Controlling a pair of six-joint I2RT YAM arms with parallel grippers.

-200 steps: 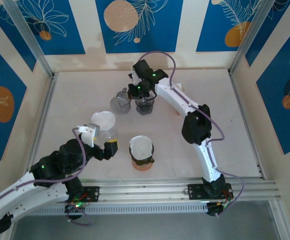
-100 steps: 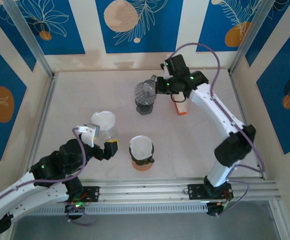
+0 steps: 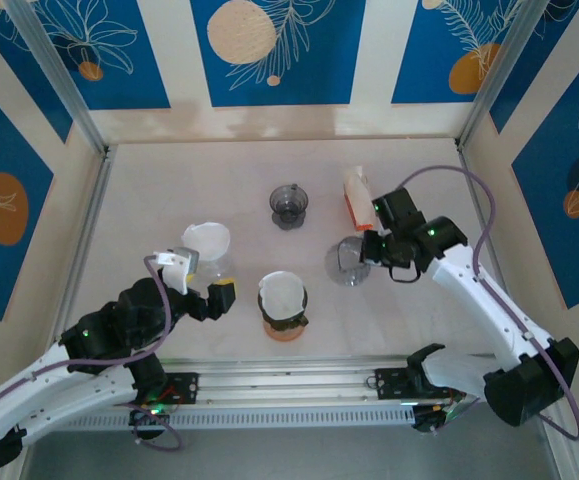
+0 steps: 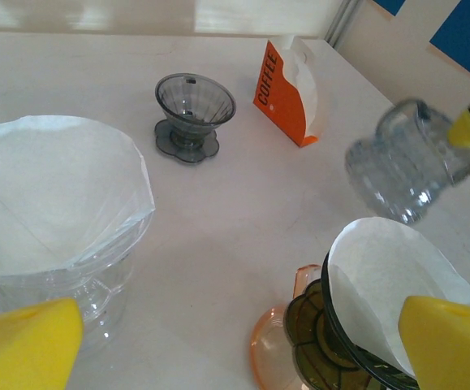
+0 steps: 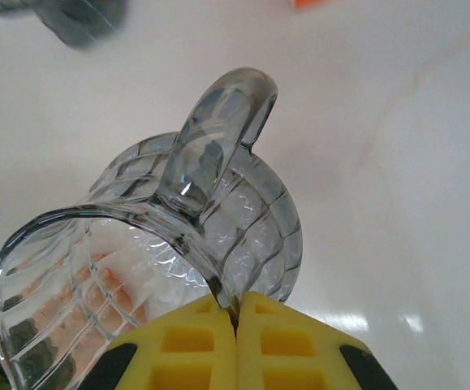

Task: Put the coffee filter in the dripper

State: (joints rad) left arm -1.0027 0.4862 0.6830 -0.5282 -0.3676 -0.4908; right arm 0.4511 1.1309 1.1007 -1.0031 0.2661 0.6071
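The bare tabletop beside the orange base lies below and back, so my right gripper will next move back and down and release the hanging glass there.
My right gripper [image 3: 368, 254] is shut on the rim of a clear ribbed glass jug [image 3: 349, 262] with a handle, right of centre; up close the yellow fingertips [image 5: 236, 313] pinch its wall [image 5: 218, 219]. It hangs tilted and blurred [image 4: 409, 158]. A dark empty dripper [image 3: 289, 205] stands at the back middle. A white coffee filter [image 3: 281, 291] sits in a dark dripper on an orange base [image 4: 299, 341]. Another filter [image 3: 207, 240] sits in a clear dripper [image 4: 48, 203]. My left gripper [image 3: 201, 280] is open between these two, holding nothing [image 4: 235, 349].
An orange and white coffee filter packet [image 3: 357, 197] stands at the back right, just behind the held jug, also seen upright [image 4: 287, 89]. Metal frame posts and blue patterned walls ring the table. Bare tabletop [image 3: 169, 190] lies at the back left.
My right arm has swung the clear glass jug from beside the dark dripper at the back middle, rightward and nearer, to right of centre. The left arm has not moved.
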